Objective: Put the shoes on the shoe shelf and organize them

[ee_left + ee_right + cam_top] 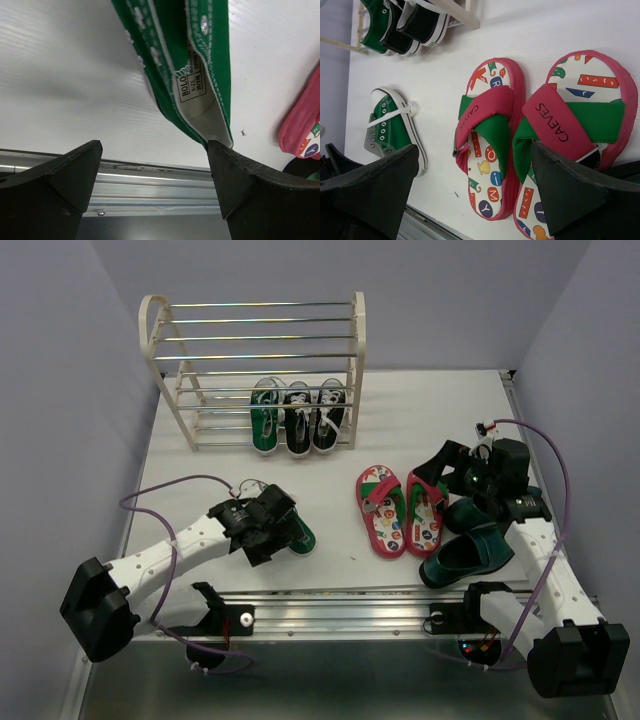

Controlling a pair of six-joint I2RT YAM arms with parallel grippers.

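My left gripper moves away from my base toward the flip-flops next, then down onto the loose green sneaker's side (169, 91) farther from them.
The shoe shelf (358, 332) stands at the back left. On its bottom tier sit one green sneaker (266, 416) and two black sneakers (299, 419). The other green sneaker (303, 536) lies on the table at front left. My left gripper (275, 530) is open right over its heel. In the left wrist view the heel (200, 100) reaches down to the right fingertip (220, 155). My right gripper (440, 475) is open and empty above the red-pink flip-flops (400, 512). The flip-flops (487, 140) lie side by side on the table. Two teal loafers (468, 555) lie under the right arm.
The table's metal front rail (150, 185) runs just below the left gripper. The purple walls close in the left, back and right sides. The shelved sneakers (395, 25) and the loose green sneaker (390, 127) also show in the right wrist view.
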